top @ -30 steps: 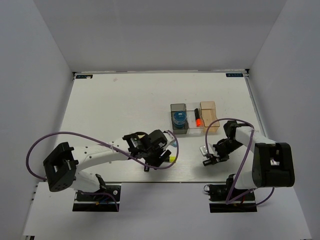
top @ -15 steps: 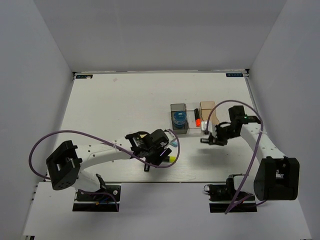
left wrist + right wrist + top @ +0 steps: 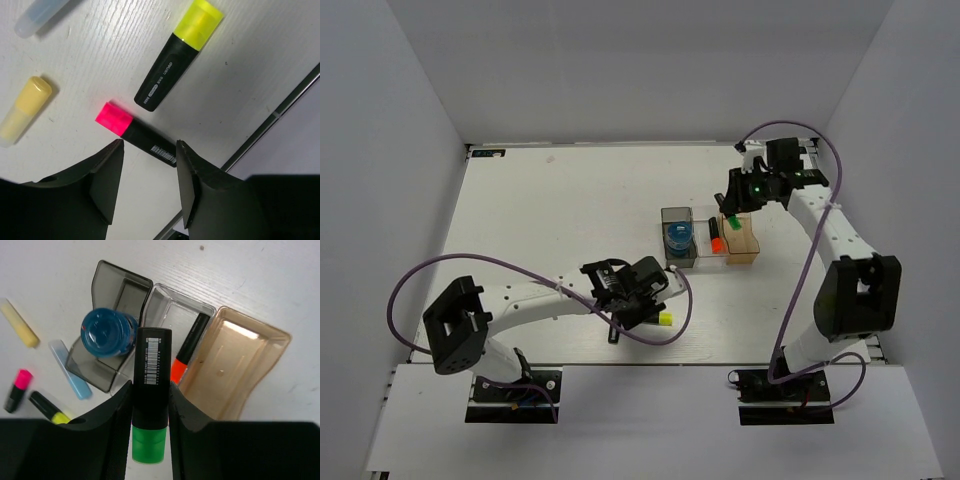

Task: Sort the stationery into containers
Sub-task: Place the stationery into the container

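Note:
The clear bin that already holds an orange-capped highlighter is below and to the left in the top view. I will move my right gripper over it next, lower it and let go.
My right gripper (image 3: 150, 387) is shut on a green-capped highlighter (image 3: 151, 355), held in the air above the containers (image 3: 710, 240). These are a dark grey bin (image 3: 121, 286) with a blue roll (image 3: 107, 332) in it, a clear bin (image 3: 172, 299) holding an orange-capped highlighter (image 3: 188, 346), and a tan bin (image 3: 240, 365). My left gripper (image 3: 149, 146) stands open low over the table. Its fingertips lie either side of the black end of a pink-capped highlighter (image 3: 136, 133). A yellow-capped highlighter (image 3: 177, 57), a pale yellow stick (image 3: 24, 111) and a light blue stick (image 3: 36, 15) lie beyond it.
The table's front edge (image 3: 280, 107) runs close behind the pink-capped highlighter. The left arm's purple cable (image 3: 450, 268) loops over the near left of the table. White walls close in the left, right and back sides.
My right arm has carried the green-capped highlighter from low near the front right up to above the bins. The left gripper's jaws have narrowed over the pink-capped highlighter.

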Robot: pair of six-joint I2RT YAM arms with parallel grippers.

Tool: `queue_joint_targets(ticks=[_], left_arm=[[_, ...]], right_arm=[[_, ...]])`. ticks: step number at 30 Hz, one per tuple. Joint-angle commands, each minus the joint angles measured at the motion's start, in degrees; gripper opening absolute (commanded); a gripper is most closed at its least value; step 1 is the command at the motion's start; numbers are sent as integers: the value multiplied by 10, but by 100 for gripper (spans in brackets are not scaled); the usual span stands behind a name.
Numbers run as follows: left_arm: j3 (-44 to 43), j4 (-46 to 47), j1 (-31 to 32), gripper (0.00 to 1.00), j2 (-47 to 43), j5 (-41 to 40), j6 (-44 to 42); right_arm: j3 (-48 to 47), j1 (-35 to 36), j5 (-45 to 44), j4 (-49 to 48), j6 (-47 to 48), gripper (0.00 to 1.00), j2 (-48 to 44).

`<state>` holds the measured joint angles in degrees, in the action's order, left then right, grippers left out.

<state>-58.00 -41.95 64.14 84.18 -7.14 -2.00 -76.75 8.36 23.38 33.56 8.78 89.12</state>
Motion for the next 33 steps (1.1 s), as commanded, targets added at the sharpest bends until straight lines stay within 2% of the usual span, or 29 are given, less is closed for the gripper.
queue_joint_targets(ticks=[1,4,10,13,19,20,21,22,23,26,29,33], left_arm=[[-37,-37,12,57,6,9,-62],[-37,-35,15,57,11,0,-73],[-31,-16,17,62,22,-8,-81],[-28,0,16,66,34,-9,-85],[-32,16,16,68,55,-5,-84],[-32,20,16,69,57,-3,-86],[-32,21,17,69,57,-5,-87],[-33,22,17,69,63,-5,-88],[-33,27,17,69,67,-5,-88],[-48,28,17,69,82,-3,-93],[-65,23,16,69,99,2,-103],[-81,18,15,69,130,15,-117]], right_arm=[[-48,25,-15,33,-174,0,42],[-55,44,-34,38,-184,0,79],[-15,70,-75,1,-172,0,89],[-7,73,-93,-13,-166,0,101],[-13,72,-128,-34,-159,0,125],[-16,72,-128,-32,-157,2,127],[-21,73,-127,-31,-155,10,129],[-23,73,-126,-30,-151,19,137],[-24,74,-126,-29,-149,38,139],[-27,72,-115,-25,-139,62,145],[-17,72,-97,-30,-132,70,135],[0,68,-46,-27,-107,71,98]])
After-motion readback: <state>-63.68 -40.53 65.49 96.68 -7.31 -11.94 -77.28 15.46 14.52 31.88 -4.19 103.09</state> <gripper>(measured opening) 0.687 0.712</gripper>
